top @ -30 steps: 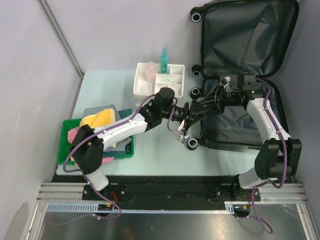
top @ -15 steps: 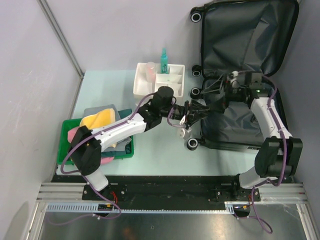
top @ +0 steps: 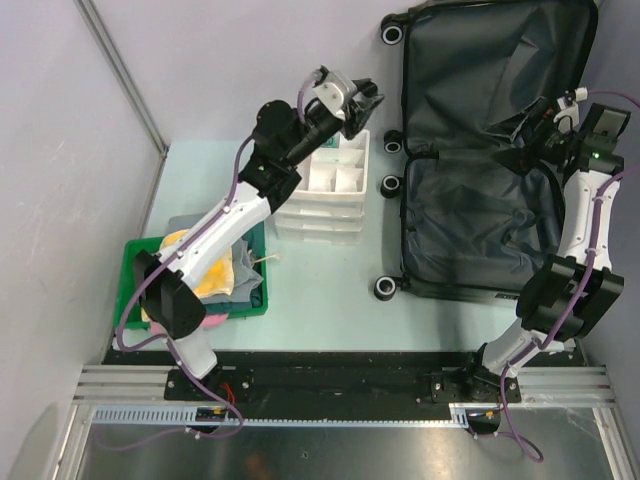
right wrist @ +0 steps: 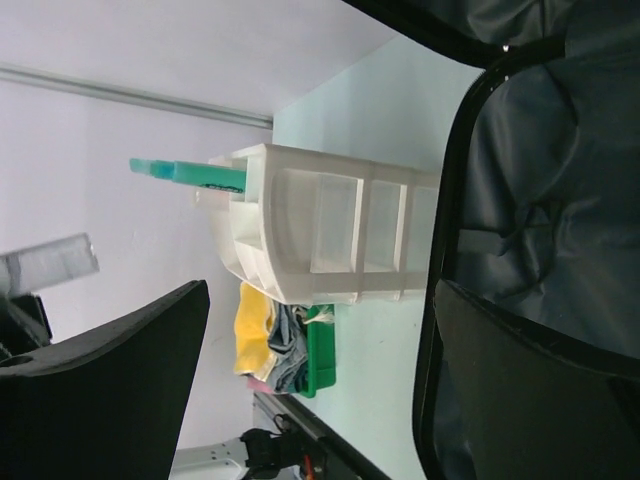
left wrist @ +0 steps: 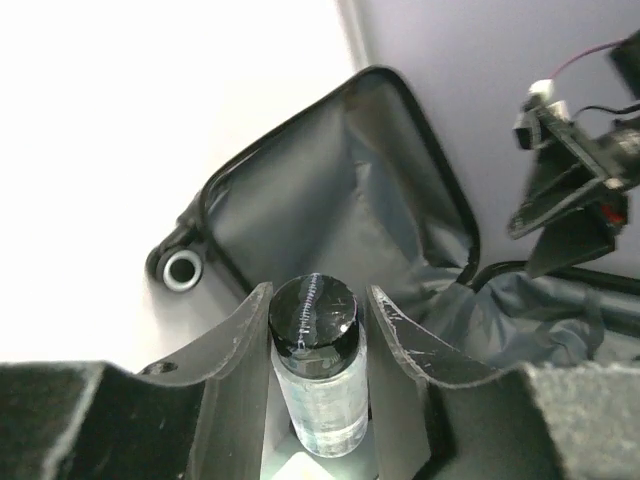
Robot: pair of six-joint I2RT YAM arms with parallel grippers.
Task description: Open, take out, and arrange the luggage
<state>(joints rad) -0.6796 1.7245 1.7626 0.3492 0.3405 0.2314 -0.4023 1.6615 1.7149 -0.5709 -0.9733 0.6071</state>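
Observation:
My left gripper is still high and short of the drawer box's far section by the luggage, so next it will move outward, lower the upright bottle into that section beside the teal bottle and let go of it.
The luggage (top: 480,230) lies open at the right, its dark grey lining showing and its lid propped up at the back (left wrist: 330,190). My left gripper (top: 362,103) is raised above the back of the white drawer box. It is shut on a small clear bottle (left wrist: 320,390) with a black cap, which stands upright between the fingers (left wrist: 240,340). My right gripper (top: 522,138) hovers over the luggage's hinge line near its right side. In the right wrist view this gripper (right wrist: 320,300) is wide open, with nothing between its fingers.
The white drawer box (top: 325,185) stands left of the luggage, and a teal bottle (right wrist: 190,172) sticks up from it. A green tray (top: 135,265) holding a yellow cloth (top: 215,270) and other folded cloths sits at the front left. Black wheels (top: 385,288) line the luggage's left side.
My left arm has swung up and back from the luggage's left edge to above the drawer box, carrying the bottle. My right gripper has opened and pulled back to the right.

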